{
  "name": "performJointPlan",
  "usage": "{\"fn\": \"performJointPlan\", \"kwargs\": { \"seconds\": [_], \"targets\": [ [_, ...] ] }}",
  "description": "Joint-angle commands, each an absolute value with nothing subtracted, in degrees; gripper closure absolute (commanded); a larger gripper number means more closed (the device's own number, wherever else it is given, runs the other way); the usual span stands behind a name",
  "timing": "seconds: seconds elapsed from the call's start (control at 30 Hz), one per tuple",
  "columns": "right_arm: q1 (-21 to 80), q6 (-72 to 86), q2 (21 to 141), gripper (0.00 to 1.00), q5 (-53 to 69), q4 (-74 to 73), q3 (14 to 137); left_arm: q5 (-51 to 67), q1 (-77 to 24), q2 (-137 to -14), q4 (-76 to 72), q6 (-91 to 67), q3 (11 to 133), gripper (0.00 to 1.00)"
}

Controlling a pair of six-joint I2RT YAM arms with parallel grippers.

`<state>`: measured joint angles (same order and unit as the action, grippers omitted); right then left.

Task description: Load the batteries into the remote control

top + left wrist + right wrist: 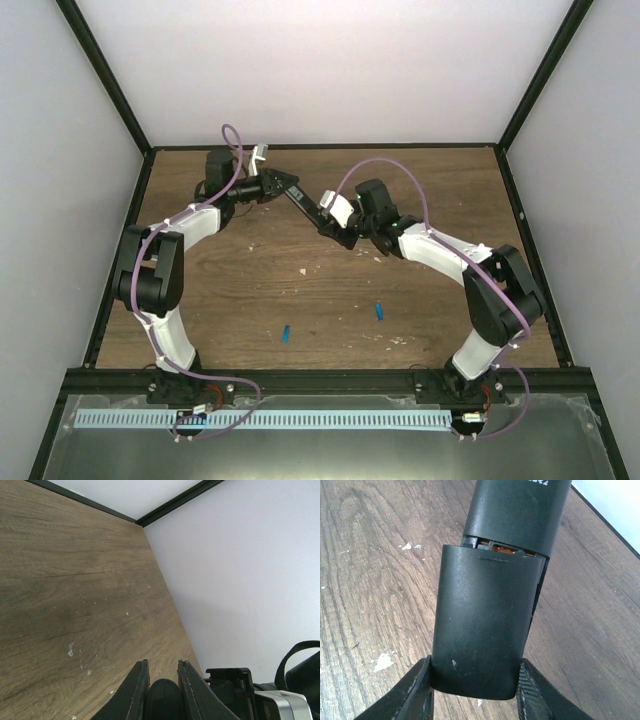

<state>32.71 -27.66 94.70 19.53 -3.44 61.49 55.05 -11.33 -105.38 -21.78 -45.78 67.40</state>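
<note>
Bare tabletop lies below my right gripper and to its right in the top view, so I need to draw the remote control's part-slid cover off that way, lower it and release.
The black remote control [306, 206] is held in the air between both grippers, at the back of the table. My left gripper [283, 187] is shut on its far end, whose rounded black end shows between the jaws in the left wrist view [163, 700]. My right gripper [475, 661] is shut on the black cover piece [485, 620], which sits slid partly off the remote's body [520, 510]; a copper contact shows in the gap. Two blue batteries lie on the table, one near the front left [286, 333] and one to its right [380, 310], apart from both grippers.
The wooden table [250, 290] carries pale specks of debris. Black frame rails and white walls [330, 70] enclose it at the back and sides. A metal ledge with a white slotted strip [270, 419] runs along the near edge by the arm bases.
</note>
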Motion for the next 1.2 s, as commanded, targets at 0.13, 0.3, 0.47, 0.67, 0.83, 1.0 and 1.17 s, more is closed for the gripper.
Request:
{"fn": "performJointPlan", "kwargs": {
  "seconds": [0.13, 0.3, 0.47, 0.67, 0.83, 1.0, 1.17],
  "targets": [
    [32.7, -28.8, 93.9, 0.78, 19.4, -7.0, 62.6, 49.6, -11.3, -105.1, -19.5, -42.8, 69.1, 1.0],
    [32.7, -28.7, 93.0, 0.78, 18.9, -7.6, 60.9, 44.6, -10.8, -104.5, -14.0, -39.8, 70.5, 1.0],
    [32.7, -29.0, 93.0, 0.77, 18.9, -9.3, 60.0, 42.0, -9.2, -104.4, -14.2, -40.1, 70.6, 1.0],
    [32.7, -29.7, 93.4, 0.77, 17.0, -10.3, 58.4, 40.9, -7.0, -103.8, -14.1, -39.4, 71.0, 1.0],
    [31.4, -29.7, 95.6, 0.78, 10.9, -11.6, 57.3, 40.1, -5.1, -101.3, -12.4, -37.9, 70.3, 1.0],
    [23.5, -26.1, 98.5, 0.78, 8.9, -15.3, 60.8, 39.5, -4.4, -98.3, -8.7, -35.2, 70.1, 1.0],
    [18.5, -24.8, 99.2, 0.78, 7.8, -17.4, 63.8, 39.6, -4.1, -96.8, -6.7, -34.4, 70.4, 1.0]
  ]
}}
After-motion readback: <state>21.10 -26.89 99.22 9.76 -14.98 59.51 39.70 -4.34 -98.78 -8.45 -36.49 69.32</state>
